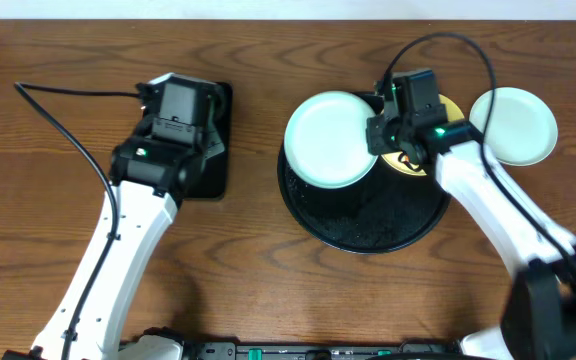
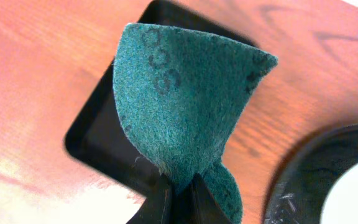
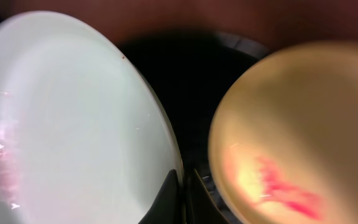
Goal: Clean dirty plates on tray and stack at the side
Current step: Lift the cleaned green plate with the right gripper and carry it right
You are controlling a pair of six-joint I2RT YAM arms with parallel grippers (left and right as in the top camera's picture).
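Note:
A second mint-blue plate (image 1: 514, 126) already rests beside the tray, so the robot should move its right gripper to the right in the overhead view, go down over that plate and let go.
The round black tray (image 1: 368, 225) sits right of centre. A mint-blue plate (image 1: 328, 140) is over its upper left, tilted, with faint red smears in the right wrist view (image 3: 73, 118). My right gripper (image 1: 380, 130) is shut on that plate's right rim (image 3: 180, 186). A yellow plate (image 1: 450, 108) with red-orange smears lies on the tray under my right wrist; it also shows in the right wrist view (image 3: 291, 130). A second mint-blue plate (image 1: 516, 125) rests on the table to the right of the tray. My left gripper (image 2: 179, 199) is shut on a folded green scouring pad (image 2: 179, 99).
A small rectangular black tray (image 1: 218, 140) lies at the left under my left gripper, also in the left wrist view (image 2: 104, 137). The round tray's rim shows at the lower right of the left wrist view (image 2: 303, 180). The wooden table (image 1: 268, 270) carries everything.

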